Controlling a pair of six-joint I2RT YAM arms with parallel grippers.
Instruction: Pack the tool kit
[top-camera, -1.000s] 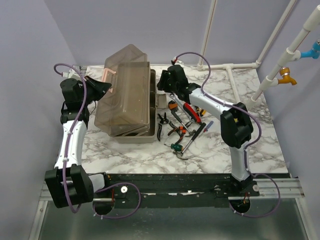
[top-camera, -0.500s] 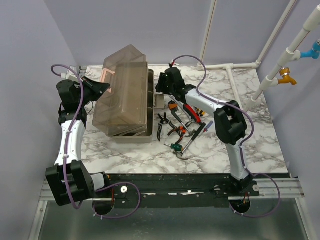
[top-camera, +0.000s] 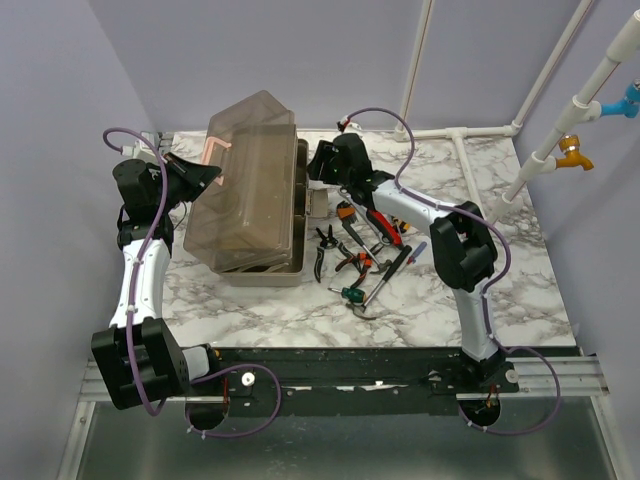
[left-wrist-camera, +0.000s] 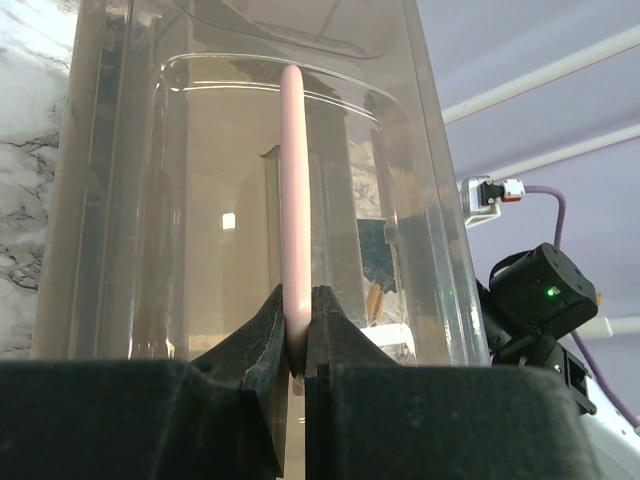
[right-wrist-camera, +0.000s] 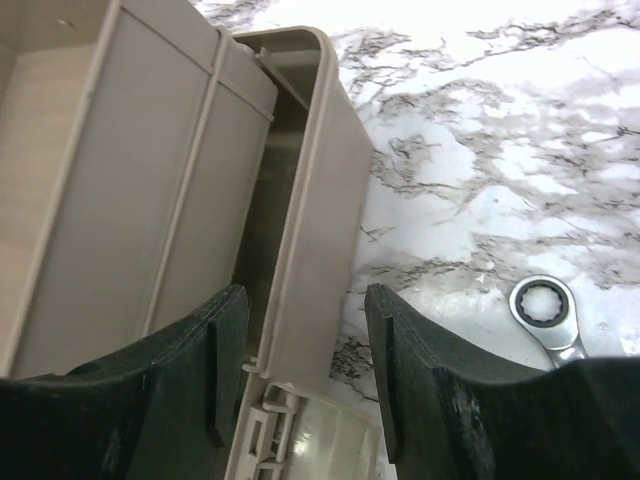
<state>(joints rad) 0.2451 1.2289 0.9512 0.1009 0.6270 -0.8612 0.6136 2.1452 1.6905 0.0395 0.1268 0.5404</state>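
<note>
I will move my left gripper down and to the left in the top view next, toward the bare marble, and let go of the lid's handle, because the lid covers the box.
The tool kit's smoky toolbox (top-camera: 255, 200) sits left of centre with its lid (left-wrist-camera: 250, 200) raised at a tilt. My left gripper (top-camera: 197, 172) (left-wrist-camera: 297, 340) is shut on the lid's pink handle (top-camera: 212, 150) (left-wrist-camera: 292, 180). At the box's far right corner, my right gripper (top-camera: 322, 165) (right-wrist-camera: 305, 340) is open. Its fingers (right-wrist-camera: 225, 340) straddle the beige side wall (right-wrist-camera: 315, 230), with a gap on the outer side. Loose hand tools (top-camera: 360, 250) lie right of the box, among them a red knife (top-camera: 385, 222), and a wrench's ring end (right-wrist-camera: 545, 305) shows.
White pipes (top-camera: 462, 135) run along the back right of the marble table (top-camera: 470, 180). A slanted pipe (top-camera: 575, 95) carries a blue (top-camera: 626, 100) and an orange tap (top-camera: 572, 152). A beige latch (right-wrist-camera: 265, 430) sits just below my right fingers. Purple walls close the left and back.
My right arm has folded in and its gripper has shifted slightly left to the box wall. The left gripper and the lid have moved a little left.
</note>
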